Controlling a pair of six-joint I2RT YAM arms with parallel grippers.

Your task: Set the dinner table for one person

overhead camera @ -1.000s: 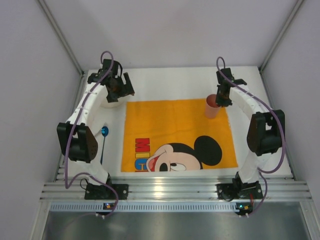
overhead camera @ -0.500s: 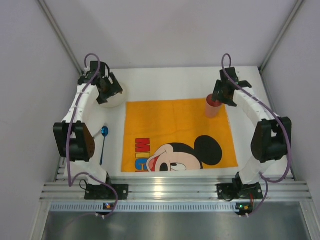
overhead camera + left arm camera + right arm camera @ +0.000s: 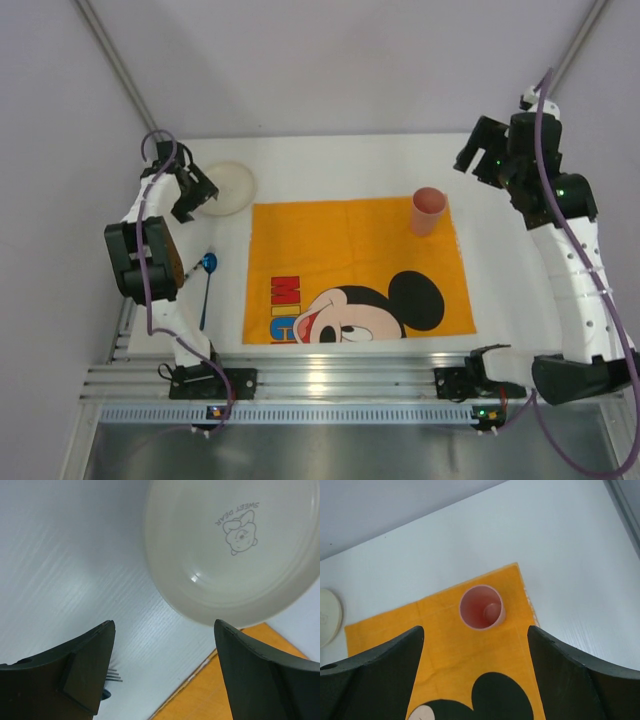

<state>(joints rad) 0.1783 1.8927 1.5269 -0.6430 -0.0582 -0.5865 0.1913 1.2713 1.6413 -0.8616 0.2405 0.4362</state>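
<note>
My left gripper is open and will go down next until its fingers are on both sides of the nearest rim of the plate (image 3: 228, 187).
The white dinner table (image 3: 350, 160) carries an orange Mickey Mouse mat (image 3: 355, 270). A pink cup (image 3: 427, 211) stands upright on the mat's far right corner, seen from above in the right wrist view as the cup (image 3: 481, 607). My right gripper (image 3: 480, 155) hangs open, high above and right of the cup, holding nothing; in its own view the gripper (image 3: 475, 628) is empty. A cream plate (image 3: 228, 187) lies off the mat's far left corner. My left gripper (image 3: 195, 192) is open beside the plate's left edge. In the left wrist view the plate (image 3: 235, 550) lies beyond the empty gripper (image 3: 164, 623).
A blue spoon (image 3: 207, 275) lies on the table left of the mat. Fork tines (image 3: 114, 675) peek out by the left finger in the left wrist view. Grey walls close in the table on three sides, and a ridged metal rail (image 3: 340, 380) runs along the near edge.
My right gripper opened, let go of the pink cup, and rose up and back to the right. My left gripper drew left off the plate, leaving it uncovered.
</note>
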